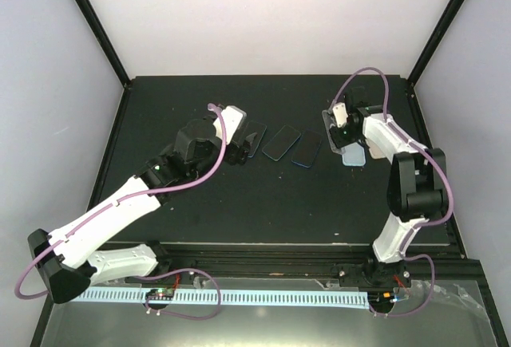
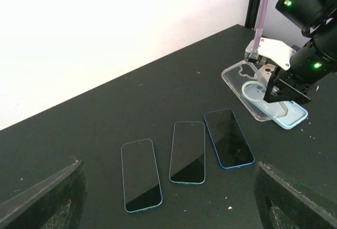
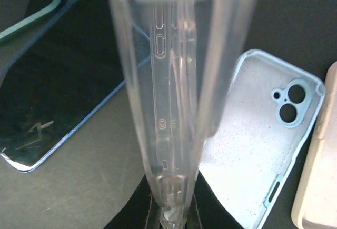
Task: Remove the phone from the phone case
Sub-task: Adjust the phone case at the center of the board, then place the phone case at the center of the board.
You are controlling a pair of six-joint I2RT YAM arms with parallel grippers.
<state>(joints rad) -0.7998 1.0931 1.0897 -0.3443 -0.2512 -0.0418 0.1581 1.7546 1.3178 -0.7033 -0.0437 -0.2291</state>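
My right gripper should move down and back to the bare tabletop [image 3: 97, 163] next to the dark blue phone. It should then tilt the clear case [image 3: 174, 81] flat and let go of it.
Three bare phones lie face up in a row on the black table: a light-blue-edged one [image 2: 141, 175], a teal-edged one [image 2: 187, 152] and a dark blue one [image 2: 228, 138]. In the top view they lie at mid table [image 1: 281, 142]. My right gripper [image 1: 342, 133] is shut on an empty clear phone case [image 3: 174, 81], held edge-on just above the table right of the phones; the case also shows in the left wrist view [image 2: 246, 84]. My left gripper [image 2: 168, 197] is open and empty, hovering in front of the phone row; in the top view it is left of the phones [image 1: 237, 149].
An empty light blue case [image 3: 263, 150] lies inside up under and right of the clear case; it also shows in the top view [image 1: 354, 155]. A pale beige case edge [image 3: 321, 160] lies right of it. Black frame posts stand at the table's back corners.
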